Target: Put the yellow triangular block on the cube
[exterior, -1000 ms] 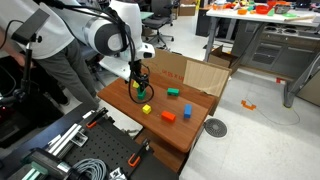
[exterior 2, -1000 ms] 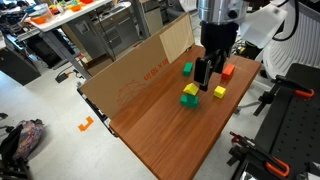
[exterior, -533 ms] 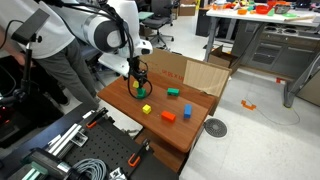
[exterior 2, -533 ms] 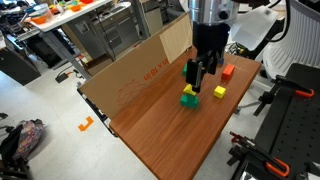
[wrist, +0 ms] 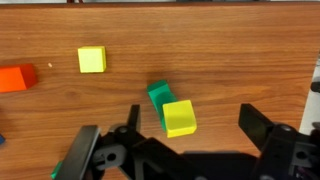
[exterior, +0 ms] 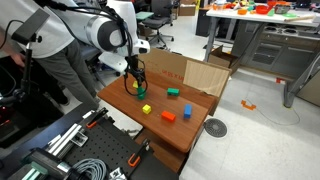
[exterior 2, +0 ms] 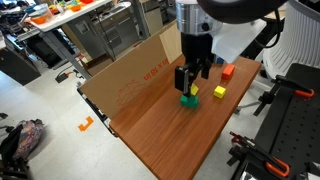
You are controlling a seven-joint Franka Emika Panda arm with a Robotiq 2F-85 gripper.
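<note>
The block is already between my open fingers. I will therefore lower my gripper a short way over the yellow square block [exterior 2: 192,90] [wrist: 180,117] and close on its sides.
In the wrist view the yellow square block [wrist: 180,117] rests tilted on a green block [wrist: 157,94], directly below my gripper [wrist: 172,128]. The gripper is open and empty, with one finger on each side and just above the block. The yellow cube [wrist: 92,60] stands apart on the wooden table, with nothing on it. In an exterior view the gripper [exterior 2: 191,80] hangs just above the yellow square block [exterior 2: 192,90] on the green block [exterior 2: 189,101], and the yellow cube [exterior 2: 220,92] sits beside them.
An orange block [wrist: 15,77] lies near the yellow cube and also shows in an exterior view [exterior 2: 228,71]. A cardboard wall [exterior 2: 140,65] stands along the table's back edge. Another green block [exterior: 173,92] and the orange block [exterior: 167,115] lie further along the table [exterior: 205,100].
My gripper has moved sideways to above the yellow square block on the green block. The block stays on the green block.
</note>
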